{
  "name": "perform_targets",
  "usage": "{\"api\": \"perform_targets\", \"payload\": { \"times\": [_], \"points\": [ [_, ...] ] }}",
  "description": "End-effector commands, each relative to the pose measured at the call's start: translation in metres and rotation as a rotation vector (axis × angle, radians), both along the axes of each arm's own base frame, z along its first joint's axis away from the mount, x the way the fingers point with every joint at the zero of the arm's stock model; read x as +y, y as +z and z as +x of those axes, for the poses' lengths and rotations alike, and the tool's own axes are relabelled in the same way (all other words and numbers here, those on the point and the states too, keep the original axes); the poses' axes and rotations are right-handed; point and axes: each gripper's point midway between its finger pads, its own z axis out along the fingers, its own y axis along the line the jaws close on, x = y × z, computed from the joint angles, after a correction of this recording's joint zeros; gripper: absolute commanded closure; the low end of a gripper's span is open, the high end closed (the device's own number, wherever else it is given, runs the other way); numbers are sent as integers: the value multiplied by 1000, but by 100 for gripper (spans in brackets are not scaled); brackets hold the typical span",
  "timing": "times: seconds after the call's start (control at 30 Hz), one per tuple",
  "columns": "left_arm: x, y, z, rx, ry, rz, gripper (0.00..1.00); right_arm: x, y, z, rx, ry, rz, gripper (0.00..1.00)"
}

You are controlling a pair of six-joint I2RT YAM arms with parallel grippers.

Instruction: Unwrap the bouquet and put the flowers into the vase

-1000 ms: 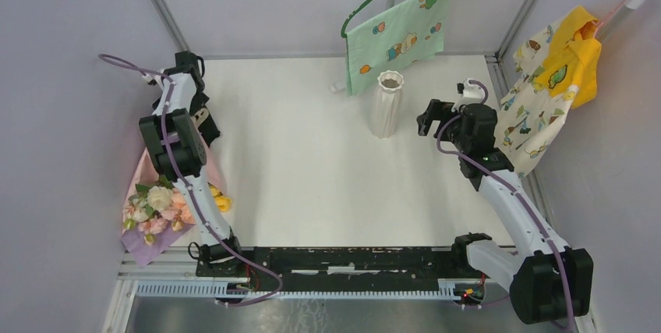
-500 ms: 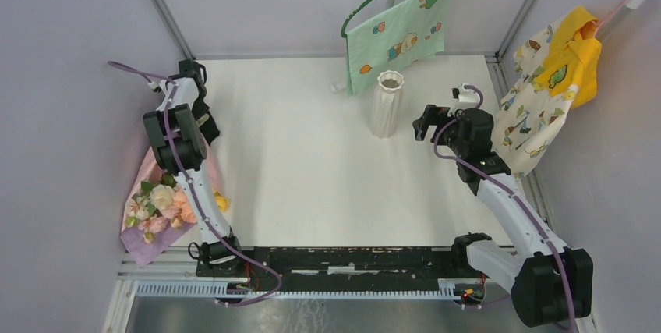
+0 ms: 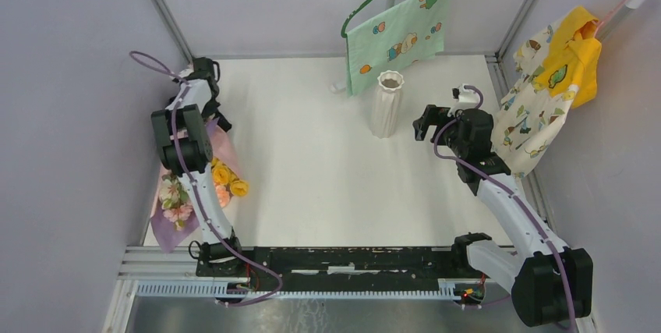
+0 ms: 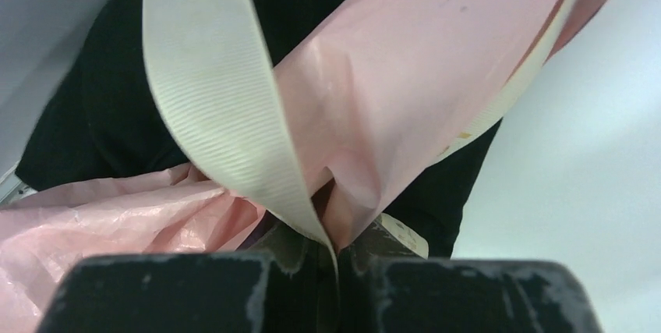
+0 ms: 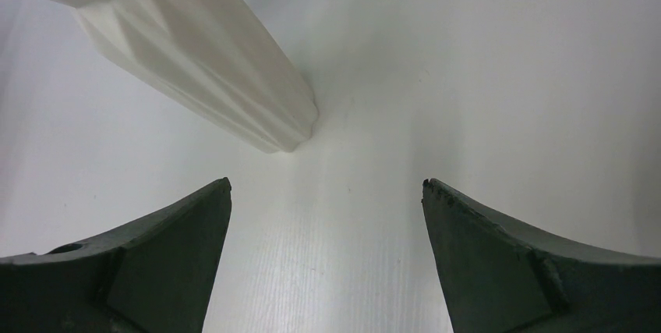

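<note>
The bouquet [image 3: 178,200] lies along the side of the table, so the robot's left gripper will drag it to the right in the top view, onto the bare table, and let go.
The bouquet [image 3: 178,200] lies at the table's left edge in purple-and-pink wrapping, and yellow and pink flowers [image 3: 224,180] spill out on its right side. My left gripper [image 3: 219,122] sits at its tied end. In the left wrist view this gripper [image 4: 337,261] is shut on the cream ribbon [image 4: 218,99], with pink wrapping paper [image 4: 421,76] bunched right at the jaws and black cloth [image 4: 93,122] behind. The white ribbed vase [image 3: 387,104] stands upright at the back centre. My right gripper [image 3: 425,122] hovers open to its right, and from the right wrist the vase's base [image 5: 234,76] lies ahead and left of the gripper [image 5: 327,193].
A green patterned cloth on a green hanger [image 3: 397,33] hangs just behind the vase. A yellow and cream garment [image 3: 549,83] hangs on the rail at the right wall. Grey walls close in both sides, and a metal rail [image 3: 312,274] runs along the near edge.
My left gripper has shut on the ribbon and moved right and back. The bouquet has swung with it, so the yellow roses now show on its right. The right arm has edged left.
</note>
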Motion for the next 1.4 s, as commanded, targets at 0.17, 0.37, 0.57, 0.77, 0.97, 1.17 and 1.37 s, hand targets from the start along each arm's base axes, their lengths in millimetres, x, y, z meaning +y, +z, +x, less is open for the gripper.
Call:
{"api": "perform_targets", "payload": {
  "times": [0.17, 0.37, 0.57, 0.77, 0.97, 1.17, 1.37],
  "points": [
    [-225, 10, 36, -14, -575, -26, 98, -4, 48, 9, -129, -23, -4, 2],
    [-295, 17, 4, -46, -721, -47, 98, -7, 62, 7, -167, -21, -33, 2],
    [-323, 20, -45, -47, -752, -16, 98, -8, 63, 3, -155, -18, -40, 2],
    [-344, 29, -86, -78, -819, -39, 98, -3, 60, 2, -151, 1, -27, 2],
    [-318, 51, -83, -121, -723, 70, 98, 0, 60, 0, -153, 16, -15, 2],
    [-327, 102, -77, -258, -707, 22, 98, -2, 59, -2, -158, 10, -16, 2],
    [-336, 164, -106, -381, -756, -25, 98, 1, 66, -3, -176, 22, -1, 2]
  ]
}}
